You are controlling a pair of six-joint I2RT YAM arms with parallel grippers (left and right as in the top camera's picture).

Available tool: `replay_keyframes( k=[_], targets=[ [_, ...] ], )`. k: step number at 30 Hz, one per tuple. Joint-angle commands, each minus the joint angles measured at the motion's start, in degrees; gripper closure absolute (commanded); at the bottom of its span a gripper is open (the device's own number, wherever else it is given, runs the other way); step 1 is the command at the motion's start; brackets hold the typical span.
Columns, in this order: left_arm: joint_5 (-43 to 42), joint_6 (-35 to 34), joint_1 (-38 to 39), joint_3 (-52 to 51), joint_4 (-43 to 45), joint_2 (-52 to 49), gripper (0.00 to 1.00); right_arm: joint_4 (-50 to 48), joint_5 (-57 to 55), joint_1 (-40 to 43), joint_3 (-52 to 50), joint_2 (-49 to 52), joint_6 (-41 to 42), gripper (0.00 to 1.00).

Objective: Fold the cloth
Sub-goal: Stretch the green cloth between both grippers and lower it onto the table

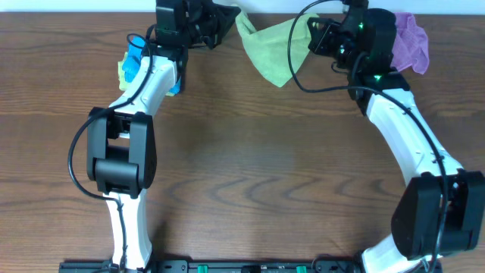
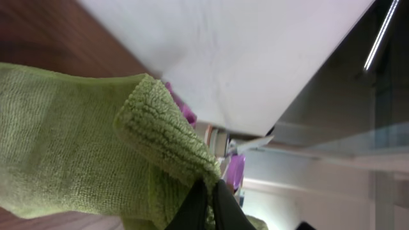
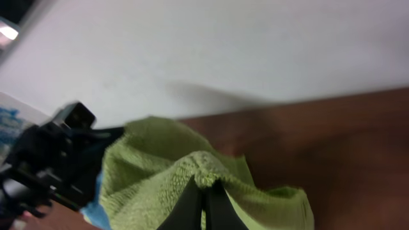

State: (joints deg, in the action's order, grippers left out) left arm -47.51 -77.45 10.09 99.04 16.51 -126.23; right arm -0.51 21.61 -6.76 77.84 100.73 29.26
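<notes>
My right gripper will next move back and down to release the cloth corner on the bare wood, as that clear part is below and back of the gripper.
A light green cloth [image 1: 270,47] hangs between my two grippers at the far edge of the table, drooping to a point over the wood. My left gripper [image 1: 229,21] is shut on its left corner; the left wrist view shows the black fingers [image 2: 208,197] pinching the green cloth [image 2: 83,147]. My right gripper [image 1: 312,29] is shut on the right corner; the right wrist view shows the fingers [image 3: 203,195] closed on a fold of the cloth [image 3: 160,172].
A purple cloth [image 1: 409,42] lies at the far right behind the right arm. A blue and a yellow-green cloth [image 1: 130,64] lie at the far left beside the left arm. The white wall [image 3: 255,51] stands just past the table's far edge.
</notes>
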Motion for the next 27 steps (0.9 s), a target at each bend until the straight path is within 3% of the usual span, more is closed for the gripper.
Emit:
replay_keyframes(
  k=[1, 6, 12, 27],
  targets=[
    [-7.3, 4.5, -0.4, 1.4, -1.2, -0.3, 0.94, 4.3, 0.7, 0.0, 0.9, -1.6, -3.8, 0.99],
    [-14.3, 9.9, -1.1, 1.4, -7.0, -0.2, 0.94, 14.3, 0.7, 0.0, 0.9, -3.8, -8.0, 0.99],
    [-18.1, 24.3, -2.8, 1.4, -22.9, 1.1, 0.94, 24.0, -0.9, 0.0, 0.9, -6.9, -11.9, 0.99],
    [-3.1, 57.5, -3.7, 1.4, -71.5, 10.4, 0.94, 46.2, 1.3, -0.5, 0.9, -9.3, -20.2, 0.99]
  ],
)
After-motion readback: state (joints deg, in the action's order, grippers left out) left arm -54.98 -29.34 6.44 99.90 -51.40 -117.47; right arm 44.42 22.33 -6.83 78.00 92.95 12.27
